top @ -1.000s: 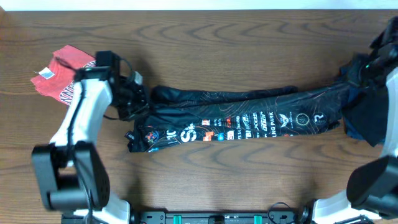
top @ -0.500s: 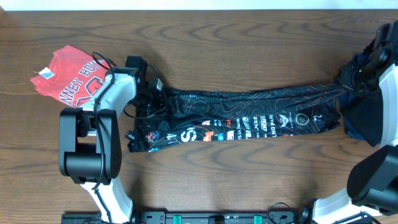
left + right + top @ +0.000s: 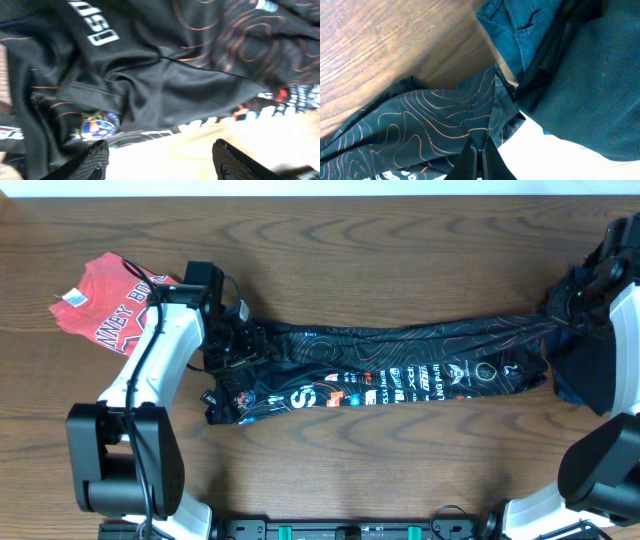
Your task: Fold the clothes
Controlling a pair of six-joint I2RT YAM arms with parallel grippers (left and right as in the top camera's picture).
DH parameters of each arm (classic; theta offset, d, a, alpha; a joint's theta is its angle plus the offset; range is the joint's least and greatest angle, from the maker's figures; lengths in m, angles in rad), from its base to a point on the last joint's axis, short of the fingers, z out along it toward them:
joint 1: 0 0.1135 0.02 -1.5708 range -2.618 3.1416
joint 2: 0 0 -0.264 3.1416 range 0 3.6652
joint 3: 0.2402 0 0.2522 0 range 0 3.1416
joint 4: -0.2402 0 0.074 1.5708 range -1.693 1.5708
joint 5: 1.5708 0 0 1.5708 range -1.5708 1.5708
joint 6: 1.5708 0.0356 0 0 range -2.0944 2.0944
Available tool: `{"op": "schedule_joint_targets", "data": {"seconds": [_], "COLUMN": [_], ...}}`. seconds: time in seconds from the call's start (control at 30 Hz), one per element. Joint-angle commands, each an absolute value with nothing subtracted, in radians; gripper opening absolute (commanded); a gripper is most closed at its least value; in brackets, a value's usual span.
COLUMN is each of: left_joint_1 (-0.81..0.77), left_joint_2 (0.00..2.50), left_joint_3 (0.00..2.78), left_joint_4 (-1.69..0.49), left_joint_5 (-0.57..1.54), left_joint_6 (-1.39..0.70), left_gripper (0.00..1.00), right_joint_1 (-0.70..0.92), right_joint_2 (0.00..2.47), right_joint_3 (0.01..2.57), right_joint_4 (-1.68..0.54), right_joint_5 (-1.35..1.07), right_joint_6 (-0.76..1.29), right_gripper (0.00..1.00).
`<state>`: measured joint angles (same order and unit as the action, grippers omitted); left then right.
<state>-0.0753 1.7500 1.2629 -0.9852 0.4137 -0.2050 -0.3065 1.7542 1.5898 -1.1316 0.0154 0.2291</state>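
Note:
The left gripper, its open fingers still empty and a raised fold of the jersey just beyond them, moves down onto the jersey's plain black fold [image 3: 268,384] [image 3: 142,117] next and closes.
The black jersey [image 3: 400,375] with white lettering and orange contour lines lies stretched in a long band across the table. My left gripper [image 3: 236,346] hovers at the jersey's left end with its jaws open. In the left wrist view the gripper [image 3: 161,161] has nothing between its fingertips [image 3: 95,156], and the crumpled jersey [image 3: 165,85] lies just beyond them. My right gripper [image 3: 566,308] is shut on the jersey's right end; the right wrist view shows the gripper [image 3: 480,162] pinching a fold of the jersey [image 3: 435,120].
A red tee [image 3: 108,306] with white lettering lies at the left, beside my left arm. Dark navy pieces [image 3: 590,370] are heaped at the right edge under my right arm. The right wrist view shows a blue garment [image 3: 520,30] and a dark one [image 3: 590,90].
My left gripper has opened and let go of the jersey's left end. The left arm swung over that end. The right gripper has stayed shut on the right end.

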Motion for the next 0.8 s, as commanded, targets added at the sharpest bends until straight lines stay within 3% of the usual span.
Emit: {"op": "schedule_joint_targets", "data": {"seconds": [0.0,0.1,0.27,0.37,0.77], "left_joint_1": [-0.095,-0.103,-0.119,-0.142,-0.206], "left_joint_2": [1.766,1.768,1.768,1.768,1.768], "left_joint_3": [1.231,1.175,1.082,1.037,1.022], "left_joint_4": [-0.988,-0.97,-0.897,-0.834,-0.735], "left_joint_5": [0.316,0.304,0.305,0.305,0.252], "left_joint_6": [-0.195,-0.195,-0.195,-0.195,-0.195], "left_gripper": [0.68,0.68,0.54,0.51,0.51], "right_joint_1": [-0.305,-0.305,-0.305,-0.305,-0.306], "right_joint_2": [1.753,1.753,1.753,1.753,1.753], "right_joint_3": [1.587,1.587,1.587,1.587,1.587], "right_joint_4": [-1.131,-1.132,-1.132,-1.132,-1.132], "right_joint_5": [0.027,0.027,0.026,0.027,0.027], "right_joint_6": [0.219,0.219,0.22,0.219,0.219], "right_gripper": [0.01,0.01,0.01,0.01,0.01]}}
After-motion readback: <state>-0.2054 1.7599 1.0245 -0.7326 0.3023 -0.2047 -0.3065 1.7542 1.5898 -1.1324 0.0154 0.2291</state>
